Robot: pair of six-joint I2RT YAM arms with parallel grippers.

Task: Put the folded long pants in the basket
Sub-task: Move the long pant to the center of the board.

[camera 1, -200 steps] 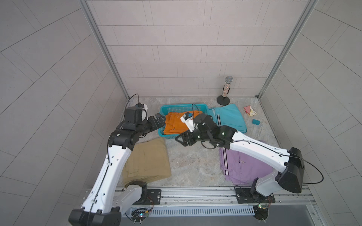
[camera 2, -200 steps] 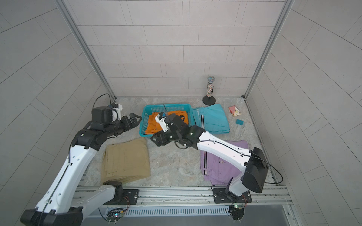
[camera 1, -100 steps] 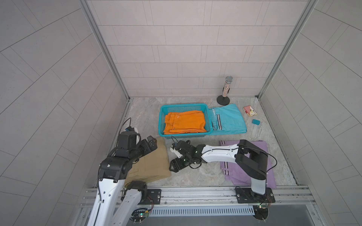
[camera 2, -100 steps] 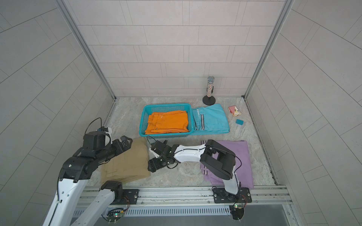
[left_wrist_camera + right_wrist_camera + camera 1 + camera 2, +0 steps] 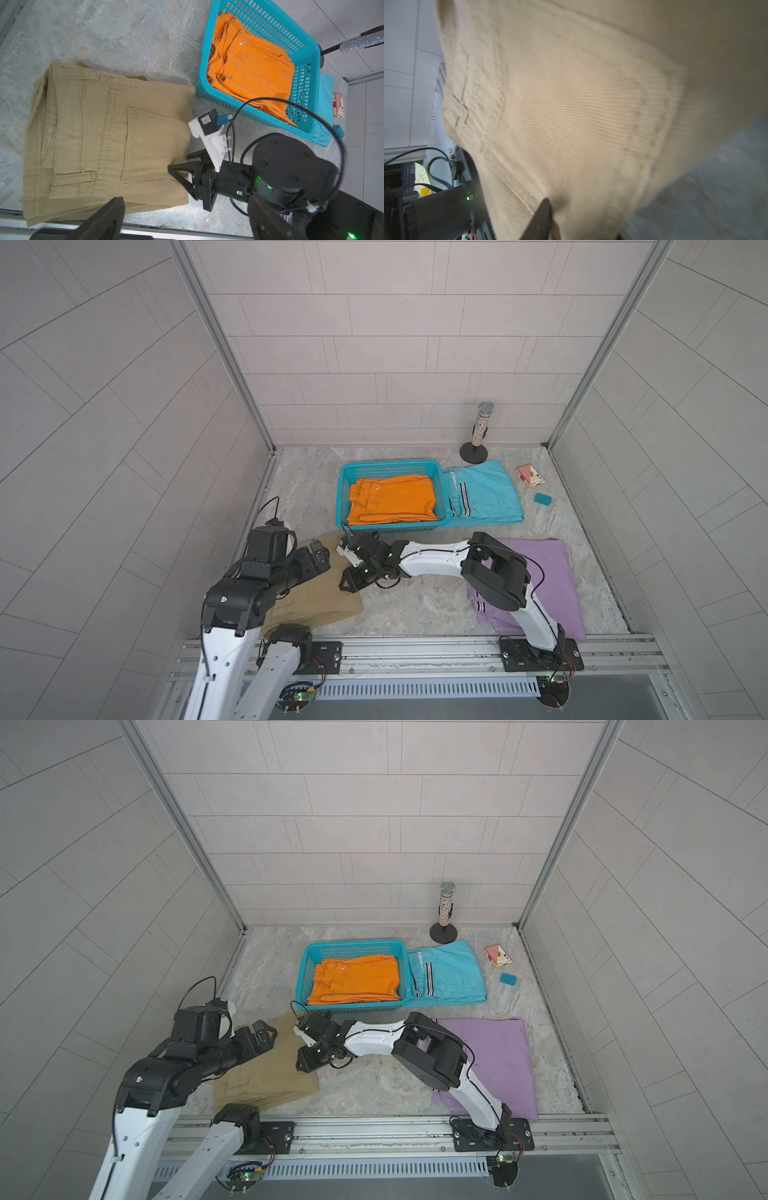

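My right gripper holds only the other edge of the khaki pants (image 5: 320,601). My left gripper should next go down beside the pants and close on their edge opposite my right gripper.
The khaki folded long pants (image 5: 320,601) (image 5: 270,1081) lie flat at the front left. My right gripper (image 5: 347,578) (image 5: 305,1058) is shut on their right-hand edge, one finger (image 5: 542,218) lying on top of the cloth (image 5: 571,104). My left gripper (image 5: 318,558) (image 5: 264,1038) hovers open high above the khaki pants (image 5: 104,135), holding nothing. Orange pants (image 5: 395,499) fill the turquoise basket (image 5: 390,466) (image 5: 216,91). Turquoise pants (image 5: 486,497) lie against the basket's right side. Lilac pants (image 5: 552,576) lie at the front right, partly hidden by my right arm.
A glittery microphone on a black stand (image 5: 482,423) is at the back right. A small red and white box (image 5: 530,476) and a teal block (image 5: 542,498) lie by the right wall. Metal rails (image 5: 415,649) run along the front edge.
Both arms have left the basket, where the orange pants stay, and come forward to the khaki pants. The right gripper has shut on their edge.
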